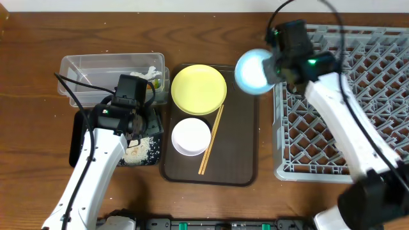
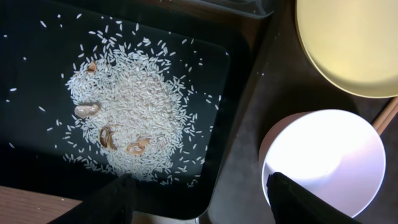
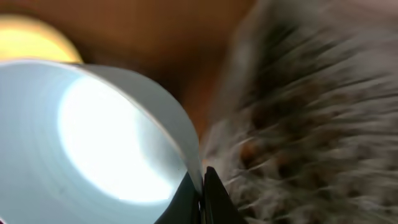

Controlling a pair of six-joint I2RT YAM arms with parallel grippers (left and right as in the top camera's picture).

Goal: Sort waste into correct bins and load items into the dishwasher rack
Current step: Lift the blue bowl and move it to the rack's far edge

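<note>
The rack's far corner by the tray [image 1: 314, 38] is below my right gripper and farther outward. My right gripper needs to tilt and go down and outward next to let go of the bowl there.
My right gripper [image 1: 276, 64] is shut on the rim of the light blue bowl [image 1: 254, 71] and holds it in the air between the brown tray and the left edge of the dishwasher rack [image 1: 358, 96]. The right wrist view shows the jaws [image 3: 202, 186] pinching the bowl's wall [image 3: 93, 137], with the rack [image 3: 311, 124] blurred beside it. My left gripper [image 2: 205, 199] is open and empty over the black tray [image 2: 37, 143], which holds the rice heap [image 2: 134, 106]. The yellow plate [image 1: 199, 89], white bowl [image 1: 191, 136] and chopsticks [image 1: 211, 140] lie on the brown tray. The cup is out of view.
The brown serving tray [image 1: 239, 160] sits mid-table. The clear tub [image 1: 96, 70] stands behind the black tray [image 1: 78, 140], with white and greenish scraps in its right end [image 1: 152, 75]. A few brown bits lie in the rice. A cable runs over the tub.
</note>
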